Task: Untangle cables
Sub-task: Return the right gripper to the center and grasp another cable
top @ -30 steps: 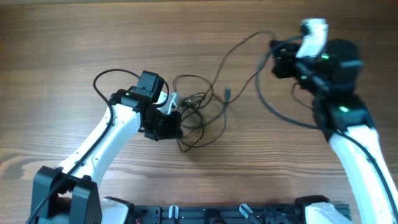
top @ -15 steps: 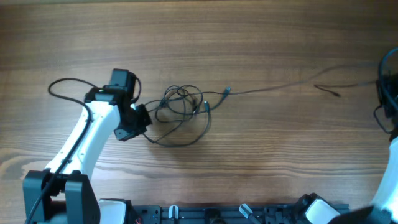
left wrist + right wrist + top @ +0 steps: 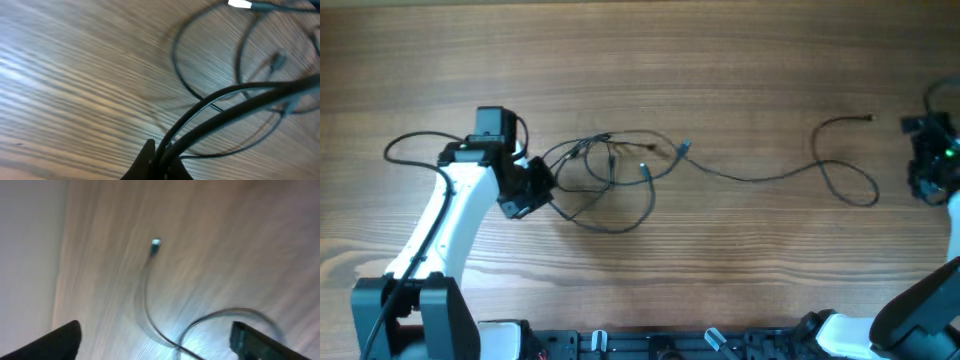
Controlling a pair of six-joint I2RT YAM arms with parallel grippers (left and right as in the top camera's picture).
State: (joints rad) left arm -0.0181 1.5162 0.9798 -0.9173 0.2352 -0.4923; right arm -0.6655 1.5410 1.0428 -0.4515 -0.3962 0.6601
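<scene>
I will next move my right gripper to the left in the overhead view, then down onto the arching piece of cable opposite my left gripper, because that piece curves along the outer edge of the tangle.
The cables [image 3: 610, 165] lie as a loose tangle of thin dark loops left of the table's centre. My left gripper [image 3: 532, 190] is at the tangle's left edge, shut on a couple of strands. In the left wrist view those strands [image 3: 235, 102] run straight out from between the closed fingertips [image 3: 150, 155]. One freed cable [image 3: 770, 175] trails right from the tangle, curls into a loop and ends in a small plug [image 3: 869, 118]. My right gripper [image 3: 928, 165] hovers at the far right edge, open. Its wrist view shows that plug [image 3: 155, 244] and the cable [image 3: 150, 315] on the wood between the wide-spread fingers [image 3: 60, 340].
The wooden table [image 3: 720, 260] carries only the cables. A thick black arm cable [image 3: 410, 145] loops out to the left of my left arm. The table's right edge [image 3: 60, 255] runs close to my right gripper.
My left arm has pulled the tangle leftward. My right arm swung out to the far right, then opened and let go of the cable end, which now lies slack on the table.
</scene>
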